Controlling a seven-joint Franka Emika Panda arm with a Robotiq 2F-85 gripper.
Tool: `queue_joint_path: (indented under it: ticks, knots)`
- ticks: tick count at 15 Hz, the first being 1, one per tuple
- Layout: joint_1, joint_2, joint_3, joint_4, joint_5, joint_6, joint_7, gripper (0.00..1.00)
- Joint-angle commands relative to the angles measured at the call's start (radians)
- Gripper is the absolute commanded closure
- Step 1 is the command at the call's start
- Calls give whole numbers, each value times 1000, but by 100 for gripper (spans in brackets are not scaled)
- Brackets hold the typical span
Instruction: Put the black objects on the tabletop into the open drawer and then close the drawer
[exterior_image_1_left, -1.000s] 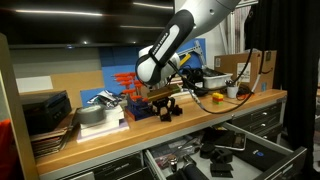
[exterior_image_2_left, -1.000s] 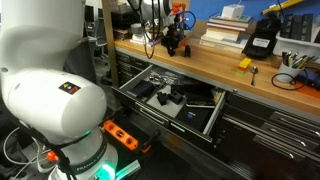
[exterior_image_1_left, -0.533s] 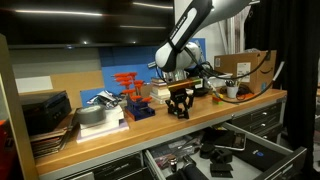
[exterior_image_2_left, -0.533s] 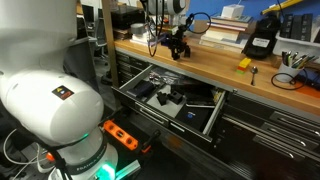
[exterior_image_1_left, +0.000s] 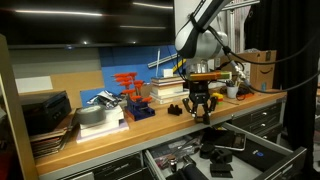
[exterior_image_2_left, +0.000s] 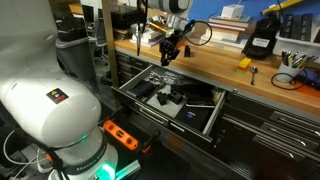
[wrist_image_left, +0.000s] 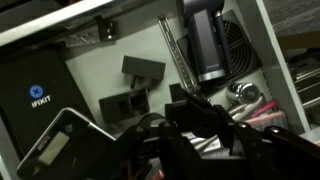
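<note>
The robot's gripper should next move away from the tabletop edge, then lower the black object into the open drawer, where there is room beside the black tool.
My gripper (exterior_image_1_left: 200, 110) (exterior_image_1_left: 199, 103) is shut on a black object and holds it in the air at the front edge of the wooden tabletop (exterior_image_1_left: 140, 128). Both exterior views show this; the gripper (exterior_image_2_left: 168, 53) hangs just above the open drawer (exterior_image_2_left: 216, 108). The dark-grey drawer (exterior_image_1_left: 262, 165) is pulled out and holds black parts. In the wrist view my dark fingers (wrist_image_left: 196, 140) fill the lower part with the held black object (wrist_image_left: 190, 112) between them. Below lie the drawer floor (wrist_image_left: 110, 50) and two black blocks (wrist_image_left: 143, 70), (wrist_image_left: 125, 103).
Orange-red T-handle hex keys (exterior_image_1_left: 128, 84) and white books (exterior_image_1_left: 165, 92) stand at the back of the bench. A larger black box (exterior_image_2_left: 262, 40) and a yellow piece (exterior_image_2_left: 244, 63) sit on the tabletop. A black tool (wrist_image_left: 205, 45) and a dark case (wrist_image_left: 35, 95) lie in the drawer.
My gripper has carried the black object from beside the hex keys and books across the tabletop to its front edge, over the open drawer.
</note>
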Motion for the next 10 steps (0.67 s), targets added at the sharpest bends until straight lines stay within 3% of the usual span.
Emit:
queue_joint_path:
  ticks: [1,5,10]
  knots:
    - [-11,-134,23,-181,77,14,8,75]
    - [-4,-139,42,-301,157,96,57,75]
    - [11,-78,77,-396,210,281,142,75]
